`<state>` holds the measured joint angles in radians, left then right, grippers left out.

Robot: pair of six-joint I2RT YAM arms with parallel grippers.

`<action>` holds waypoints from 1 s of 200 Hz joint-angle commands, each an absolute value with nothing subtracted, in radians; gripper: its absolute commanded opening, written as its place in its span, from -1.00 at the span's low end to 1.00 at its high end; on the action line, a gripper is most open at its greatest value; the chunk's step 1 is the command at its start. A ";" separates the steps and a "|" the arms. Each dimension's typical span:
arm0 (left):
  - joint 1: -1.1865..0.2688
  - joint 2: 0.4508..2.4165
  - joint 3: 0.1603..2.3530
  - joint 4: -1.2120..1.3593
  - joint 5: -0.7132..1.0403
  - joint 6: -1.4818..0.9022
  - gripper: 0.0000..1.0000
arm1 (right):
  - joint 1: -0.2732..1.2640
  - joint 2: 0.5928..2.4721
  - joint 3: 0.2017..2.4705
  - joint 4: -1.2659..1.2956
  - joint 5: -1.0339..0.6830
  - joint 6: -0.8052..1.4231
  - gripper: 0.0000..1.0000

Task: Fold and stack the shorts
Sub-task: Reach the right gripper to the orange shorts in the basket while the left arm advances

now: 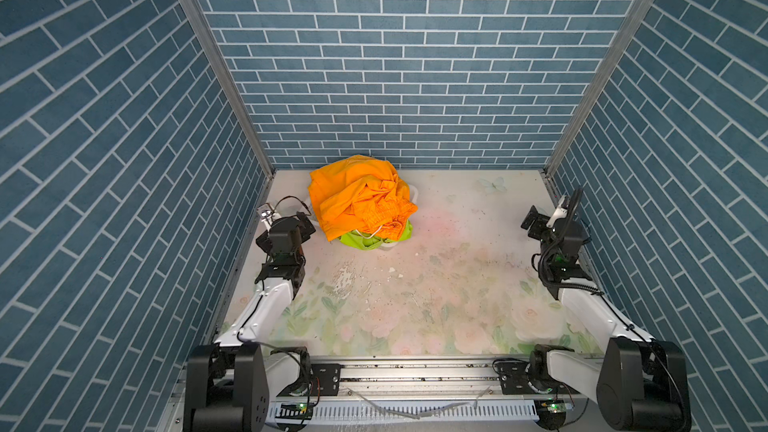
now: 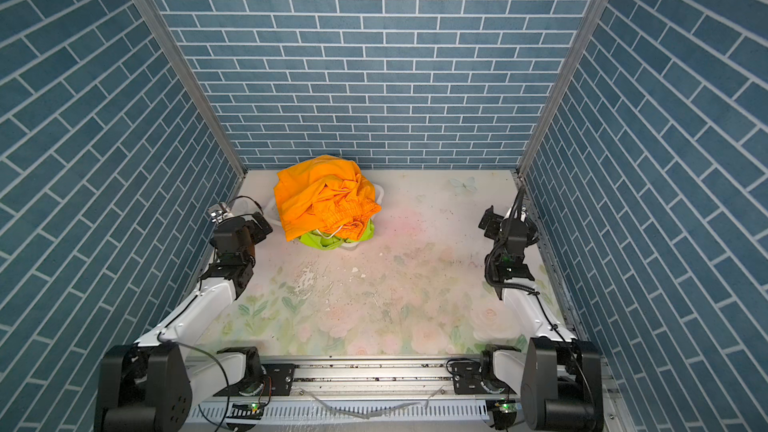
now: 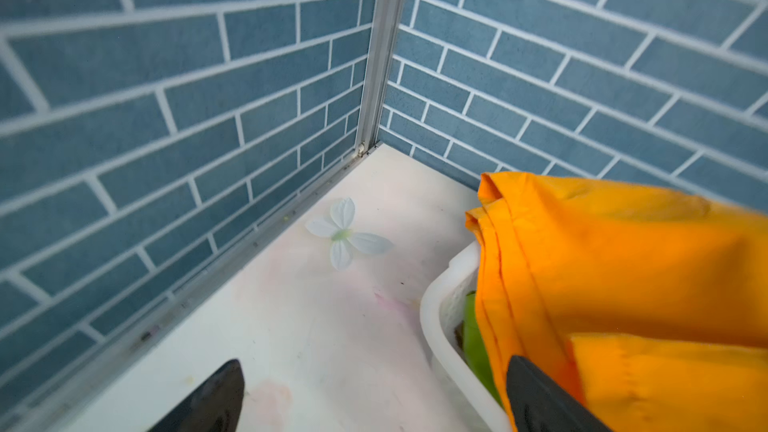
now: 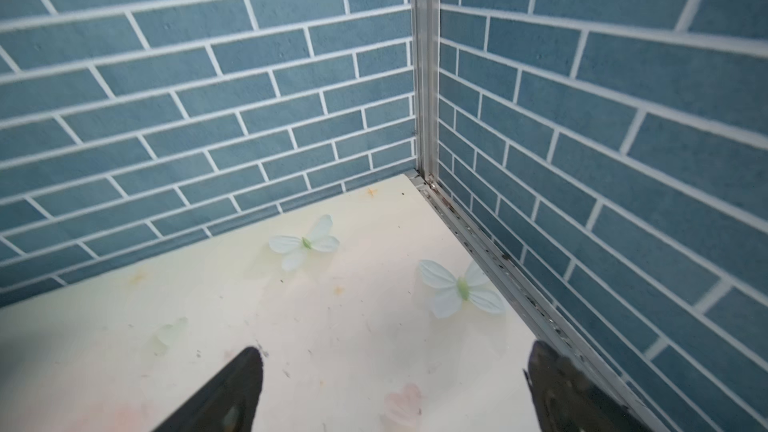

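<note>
The right gripper swings across the bare table next and turns its open fingers onto the right side of the basket's rim, beside the heaped orange shorts.
A crumpled pile of bright orange shorts sits at the back of the table, left of centre, heaped over a white basket. Lime green shorts peek out beneath them at the pile's front. My left gripper stands open just left of the pile. In the left wrist view one of its fingers lies against the orange cloth at the basket's rim, and table, rim and some green and orange cloth show between the two fingers. My right gripper is open over bare table near the right wall.
Blue brick-pattern walls close in the back and both sides. The table carries a faded floral print with butterfly motifs. An aluminium rail with the arm bases runs along the front edge.
</note>
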<state>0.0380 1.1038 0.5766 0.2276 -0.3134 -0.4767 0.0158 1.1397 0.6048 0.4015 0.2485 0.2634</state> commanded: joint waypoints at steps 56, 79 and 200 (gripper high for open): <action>0.077 0.922 0.680 -0.267 0.025 -0.829 0.99 | 0.462 1.513 1.049 -0.072 0.165 0.459 0.98; 0.075 0.902 0.663 -0.258 0.146 -0.880 0.99 | 0.559 1.668 1.211 -0.121 0.082 0.455 0.98; -0.037 0.928 0.613 -0.202 0.234 -0.872 0.99 | 0.668 2.136 1.767 -0.498 -0.143 0.436 0.09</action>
<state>-0.0082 0.9142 0.6197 -0.2203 0.2268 -0.8791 0.6712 2.0884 1.7138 -0.3599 -0.0990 0.4351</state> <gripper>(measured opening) 0.996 0.631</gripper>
